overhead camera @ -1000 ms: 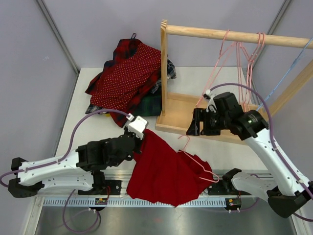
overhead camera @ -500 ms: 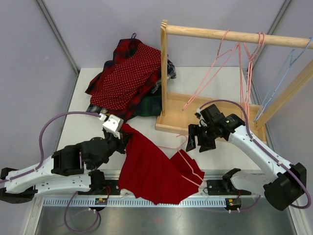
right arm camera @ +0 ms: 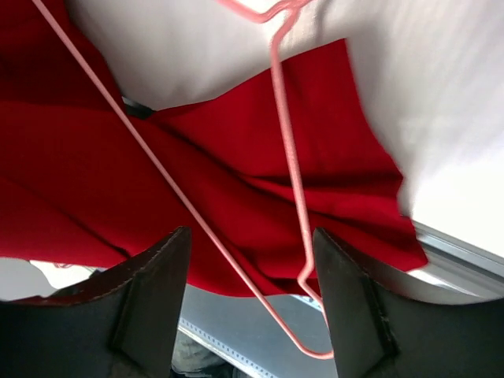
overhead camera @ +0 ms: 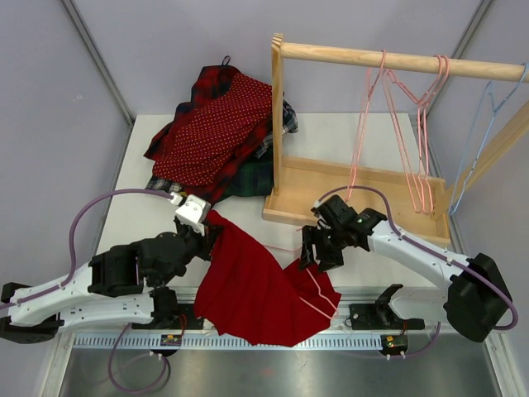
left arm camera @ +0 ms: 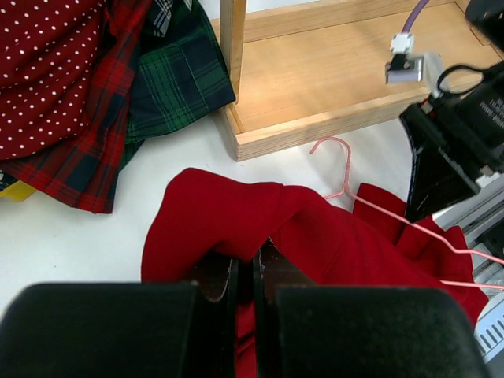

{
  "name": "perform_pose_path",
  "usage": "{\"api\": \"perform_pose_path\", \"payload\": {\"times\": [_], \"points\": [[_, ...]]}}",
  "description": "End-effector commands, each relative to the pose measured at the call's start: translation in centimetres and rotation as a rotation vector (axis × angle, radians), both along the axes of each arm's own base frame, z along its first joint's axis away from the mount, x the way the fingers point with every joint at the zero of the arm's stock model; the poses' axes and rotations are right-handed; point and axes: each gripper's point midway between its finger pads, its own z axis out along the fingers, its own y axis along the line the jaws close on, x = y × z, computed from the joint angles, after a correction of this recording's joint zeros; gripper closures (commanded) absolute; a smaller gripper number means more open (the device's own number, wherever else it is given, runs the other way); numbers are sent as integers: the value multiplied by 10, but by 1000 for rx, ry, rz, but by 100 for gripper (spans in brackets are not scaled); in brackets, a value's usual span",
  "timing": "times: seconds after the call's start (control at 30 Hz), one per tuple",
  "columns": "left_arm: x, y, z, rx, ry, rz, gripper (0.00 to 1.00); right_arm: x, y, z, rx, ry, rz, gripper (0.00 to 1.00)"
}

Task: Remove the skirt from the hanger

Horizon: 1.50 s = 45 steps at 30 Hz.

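The robot will raise its left gripper and carry the skirt [overhead camera: 260, 285] outward to release it over the dotted and plaid garments, because that pile lies outward of the gripper.
A plain red skirt [overhead camera: 260, 285] lies crumpled at the table's near edge, with a thin pink wire hanger [overhead camera: 307, 281] across its right part. My left gripper [overhead camera: 211, 231] is shut on the skirt's upper left fold; in the left wrist view the fabric [left arm camera: 236, 216] bunches between the closed fingers, and the hanger's hook [left arm camera: 335, 150] lies on the table. My right gripper [overhead camera: 312, 256] is open just above the skirt's right side. In the right wrist view the hanger wire [right arm camera: 287, 157] runs between the open fingers over the red cloth [right arm camera: 236, 181].
A pile of red dotted and plaid garments [overhead camera: 219, 132] lies at the back left. A wooden rack [overhead camera: 364, 186] with pink hangers [overhead camera: 405, 124] and a blue hanger [overhead camera: 483, 132] stands at the back right. The metal rail [overhead camera: 273, 341] runs along the near edge.
My left gripper pulled the skirt leftward and holds it there. My right gripper came down from the rack's base to the skirt's right side, over the hanger. The rack's hangers swung back.
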Motion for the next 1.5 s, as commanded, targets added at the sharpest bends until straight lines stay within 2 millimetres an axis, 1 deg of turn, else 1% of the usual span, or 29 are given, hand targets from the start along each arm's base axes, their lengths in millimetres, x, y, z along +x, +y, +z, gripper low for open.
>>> {"api": "perform_pose_path", "payload": {"times": [0.0,0.13,0.23,0.27,0.37,0.43,0.47,0.57,0.63,0.67,0.7,0.73,0.77,0.8,0.9,0.93,1.03,1.1,1.13,1.17,1.2,1.23,1.27,1.3,1.33,1.37,1.4,1.43,1.47], "points": [[7,-1,25,-86,-34,44,100,4,26,2,73,-28,-8,31],[7,-3,26,-93,-32,42,100,-1,27,-9,63,-13,-11,34],[6,-2,27,-95,-26,38,100,-8,24,-20,45,-6,2,35],[5,-2,27,-95,-24,37,100,-9,19,-27,26,-5,-7,35],[5,-2,27,-96,-21,35,100,-10,11,-37,-15,-15,-21,34],[5,-3,27,-97,-20,32,100,-10,8,-40,-27,-18,-25,35],[5,-2,28,-99,-20,34,100,-12,6,-45,-35,-8,-28,35],[4,-4,31,-108,-21,28,100,-15,6,-53,-38,0,-30,35],[4,-5,31,-105,-20,26,100,-16,8,-55,-37,-1,-28,38],[4,-5,31,-105,-20,26,100,-15,8,-54,-36,-4,-29,40],[4,-6,31,-103,-21,26,100,-15,9,-54,-32,-5,-27,47],[5,-6,30,-99,-20,26,100,-14,11,-52,-23,-8,-25,57],[5,-6,31,-100,-20,27,100,-14,12,-50,-16,-6,-25,57],[5,-7,30,-97,-19,27,100,-13,14,-49,-7,-12,-25,66],[5,-9,29,-96,-18,26,100,-14,17,-46,12,-11,-18,79],[5,-9,29,-94,-17,26,100,-15,18,-45,20,-9,-15,88],[5,-9,29,-94,-17,26,100,-16,20,-42,43,-12,-15,100],[5,-8,29,-93,-17,26,100,-16,21,-37,59,-21,-17,100],[5,-9,29,-93,-17,25,100,-14,22,-33,67,-32,-20,100],[5,-8,27,-88,-14,25,100,-11,23,-24,85,-64,-27,100],[5,-8,26,-88,-12,26,100,-10,21,-19,79,-73,-31,100],[4,-8,24,-82,-9,25,100,-1,25,2,112,-131,-42,100],[4,-7,23,-78,-7,27,100,2,25,14,123,-156,-48,100],[5,-8,21,-74,-5,28,100,2,22,24,112,-168,-49,100],[4,-8,18,-66,-2,28,100,14,26,57,152,-248,-64,100],[5,-8,16,-60,2,34,100,13,21,67,129,-254,-65,100],[6,-8,14,-54,3,41,100,16,19,82,132,-287,-61,100],[6,-7,12,-48,3,47,100,26,22,118,173,-361,-73,100],[8,-6,12,-38,-2,52,100,22,16,128,155,-363,-72,100]]}}
